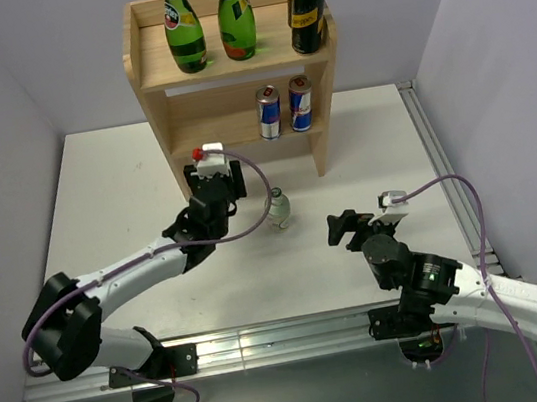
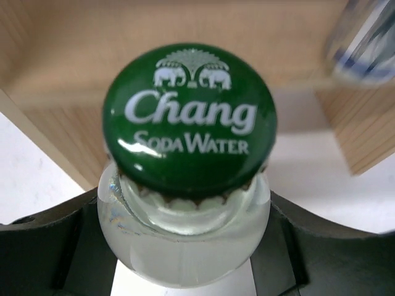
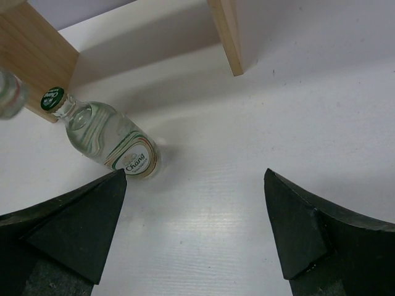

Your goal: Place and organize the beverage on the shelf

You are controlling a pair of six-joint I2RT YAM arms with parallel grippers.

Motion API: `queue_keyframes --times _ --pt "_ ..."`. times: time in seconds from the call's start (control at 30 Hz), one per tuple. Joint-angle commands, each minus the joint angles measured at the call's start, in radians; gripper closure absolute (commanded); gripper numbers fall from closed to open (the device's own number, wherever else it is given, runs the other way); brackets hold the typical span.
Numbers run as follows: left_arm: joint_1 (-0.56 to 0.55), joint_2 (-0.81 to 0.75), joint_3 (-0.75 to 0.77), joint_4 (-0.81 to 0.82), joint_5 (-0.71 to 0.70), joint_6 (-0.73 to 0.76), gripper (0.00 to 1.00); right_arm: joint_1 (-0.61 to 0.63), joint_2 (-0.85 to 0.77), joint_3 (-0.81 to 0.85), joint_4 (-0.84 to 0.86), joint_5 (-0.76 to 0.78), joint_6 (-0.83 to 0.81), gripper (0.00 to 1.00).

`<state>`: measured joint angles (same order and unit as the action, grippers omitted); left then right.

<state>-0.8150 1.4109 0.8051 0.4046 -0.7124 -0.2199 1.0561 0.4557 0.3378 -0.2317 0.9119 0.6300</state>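
I need to move my left gripper outward onto the lower level's bare end point(image 1: 187, 127) point(image 2: 62, 52) to release the bottle, because the Red Bull cans take up only the opposite end.
A clear Chang soda water bottle point(image 2: 185, 240) with a green cap point(image 2: 188, 120) fills the left wrist view, and my left gripper point(image 2: 185, 259) is shut on its shoulder, a dark finger point(image 2: 49, 246) pressed against each side. From above, that gripper point(image 1: 215, 184) hangs in front of the lower tier of the light-wood shelf point(image 1: 154, 77) and hides the held bottle. A second Chang bottle point(image 1: 278, 210) point(image 3: 114, 145) stands upright on the table, right of it. My right gripper point(image 1: 348, 224) point(image 3: 195, 185) is open and empty, low over the table, right of that bottle.
The top tier holds two green glass bottles point(image 1: 184, 27) and two black cans point(image 1: 307, 13). Two Red Bull cans point(image 1: 283, 108) stand on the right of the lower tier. Grey walls enclose the white table point(image 1: 107, 205); a metal rail point(image 1: 440, 165) runs down its right side.
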Motion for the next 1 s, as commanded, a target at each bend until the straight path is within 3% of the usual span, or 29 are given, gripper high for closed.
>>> queue_keyframes --times 0.0,0.4,0.97 --pt "0.002 -0.112 0.152 0.051 -0.032 0.065 1.00 0.004 -0.012 -0.006 0.035 0.021 -0.001 0.01" --pt "0.085 -0.038 0.420 -0.016 0.016 0.177 1.00 0.004 -0.029 -0.022 0.037 0.019 0.008 0.01" --pt "0.231 0.095 0.549 -0.053 0.082 0.146 1.00 0.004 -0.026 -0.023 0.038 0.019 0.011 0.01"
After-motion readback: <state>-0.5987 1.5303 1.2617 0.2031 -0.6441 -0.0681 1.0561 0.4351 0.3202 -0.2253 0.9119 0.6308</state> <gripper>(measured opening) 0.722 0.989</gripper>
